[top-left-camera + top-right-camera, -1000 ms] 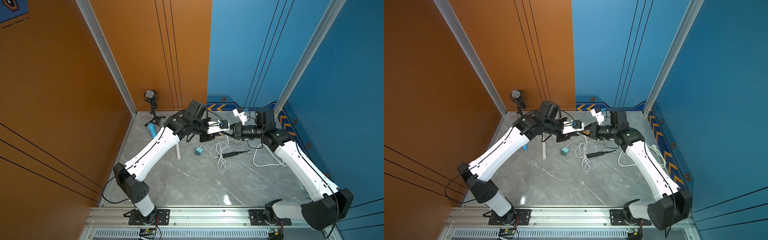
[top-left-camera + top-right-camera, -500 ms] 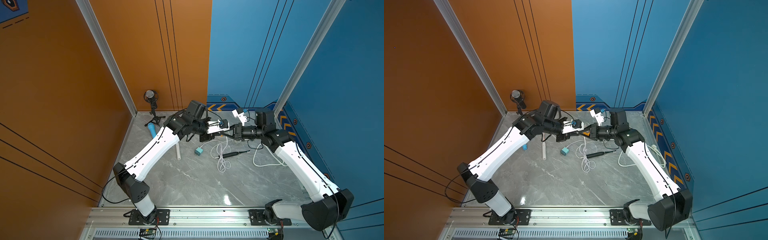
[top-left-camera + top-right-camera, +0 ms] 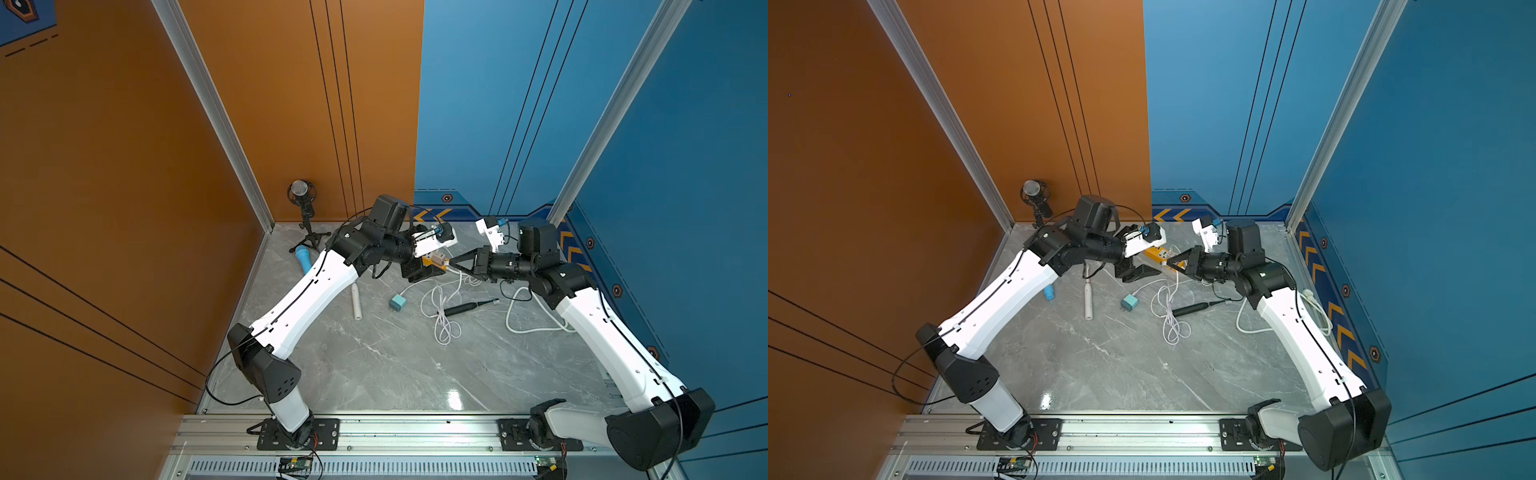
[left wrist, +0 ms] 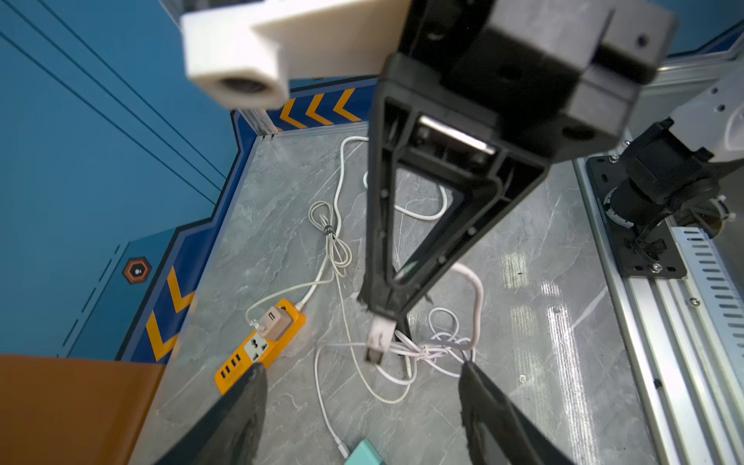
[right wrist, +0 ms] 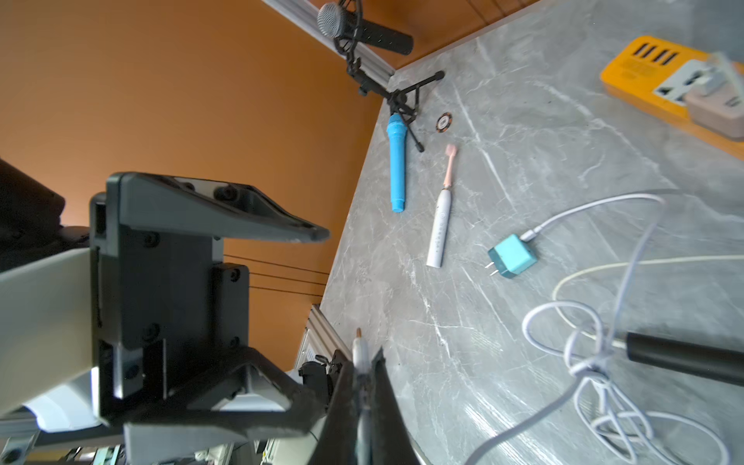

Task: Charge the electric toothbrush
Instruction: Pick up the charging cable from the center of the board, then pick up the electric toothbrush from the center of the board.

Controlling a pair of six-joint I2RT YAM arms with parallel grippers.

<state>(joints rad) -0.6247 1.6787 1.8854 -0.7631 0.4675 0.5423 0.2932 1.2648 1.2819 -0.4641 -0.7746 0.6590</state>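
Note:
The left gripper will move away from the plug, turn its fingers down and go down onto the toothbrush's handle, because the handle lies on the tabletop below the gripper.
The white electric toothbrush (image 3: 355, 301) (image 3: 1088, 299) (image 5: 439, 225) with a pink head lies flat on the grey table, untouched. My right gripper (image 5: 360, 356) (image 4: 382, 310) (image 3: 451, 263) (image 3: 1170, 264) is shut on the white cable plug (image 4: 378, 336) (image 5: 359, 348), held above the table. My left gripper (image 4: 362, 372) (image 3: 432, 272) (image 3: 1142, 272) stands open in front of it, one finger on each side of the plug and touching nothing. The orange power strip (image 4: 257, 348) (image 3: 1158, 253) (image 5: 652, 64) lies just beyond, with a beige adapter (image 4: 274, 322) plugged in.
A teal charger block (image 3: 399, 302) (image 5: 512, 257) with its own cable lies near the toothbrush. Loose white cables (image 3: 444, 328) and a black brush handle (image 3: 465, 308) lie mid-table. A blue cylinder (image 3: 303, 258) lies beside a standing microphone tripod (image 3: 306, 232) at the back left corner.
My left gripper's jaws have spread open and let go of the plug. The right gripper has closed on it. Both arms have hardly shifted.

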